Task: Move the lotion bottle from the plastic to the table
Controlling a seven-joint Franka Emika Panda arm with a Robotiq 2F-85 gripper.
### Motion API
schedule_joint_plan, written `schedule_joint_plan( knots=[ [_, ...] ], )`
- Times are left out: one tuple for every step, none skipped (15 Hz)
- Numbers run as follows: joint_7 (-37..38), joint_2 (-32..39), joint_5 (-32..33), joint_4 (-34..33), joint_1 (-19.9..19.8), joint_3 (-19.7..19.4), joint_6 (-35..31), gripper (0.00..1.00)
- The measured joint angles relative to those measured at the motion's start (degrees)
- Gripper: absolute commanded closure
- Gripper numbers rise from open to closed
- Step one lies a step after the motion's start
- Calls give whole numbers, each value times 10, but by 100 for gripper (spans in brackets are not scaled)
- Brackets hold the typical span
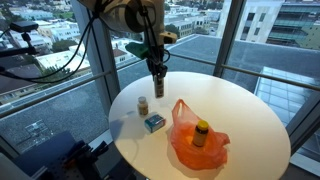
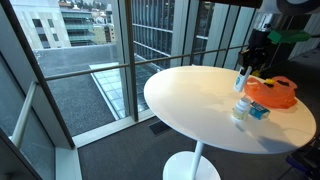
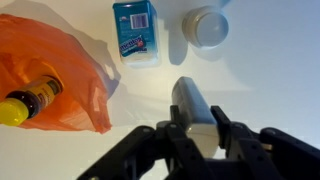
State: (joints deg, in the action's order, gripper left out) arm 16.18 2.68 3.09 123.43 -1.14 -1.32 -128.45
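Observation:
My gripper moves down to the bare spot beside the white-lidded jar and opens next. The lotion bottle (image 1: 158,86) hangs above clear table, apart from the orange plastic.
My gripper (image 3: 198,120) is shut on a grey lotion bottle (image 3: 188,98) with a white end. It holds the bottle above the white round table (image 1: 240,105), apart from the orange plastic bag (image 1: 185,148). In both exterior views the gripper (image 1: 157,72) (image 2: 246,68) hangs over the table's far part with the bottle (image 1: 158,86) pointing down. A brown bottle with a yellow cap (image 1: 201,131) (image 3: 30,100) stands on the orange plastic (image 3: 75,65).
A blue and white box (image 1: 153,122) (image 3: 135,32) and a small white-lidded jar (image 1: 143,104) (image 3: 207,27) stand on the table near the gripper. The orange plastic (image 2: 272,92) also shows beside them. Glass windows surround the table.

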Motion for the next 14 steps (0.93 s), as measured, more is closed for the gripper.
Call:
schedule_joint_plan(
  knots=[
    [0,10,0,-5,1,0,1,89],
    [0,22,0,-10,2,0,2,89],
    [0,34,0,-16,2,0,3,89],
    [-1,44,0,-22,2,0,3,89],
    [-3,55,0,-27,2,0,3,89],
    [-6,64,0,-32,2,0,3,89],
    [-8,72,0,-36,2,0,3,89],
    [-8,80,0,-39,3,0,3,89],
    [-8,87,0,-42,4,0,3,89],
    [-8,93,0,-45,6,1,3,89],
    [-8,99,0,-47,7,1,2,89],
    [-8,103,0,-50,10,1,2,89],
    [-8,108,0,-51,12,1,2,89],
    [-8,112,0,-52,13,1,0,89]
  ],
)
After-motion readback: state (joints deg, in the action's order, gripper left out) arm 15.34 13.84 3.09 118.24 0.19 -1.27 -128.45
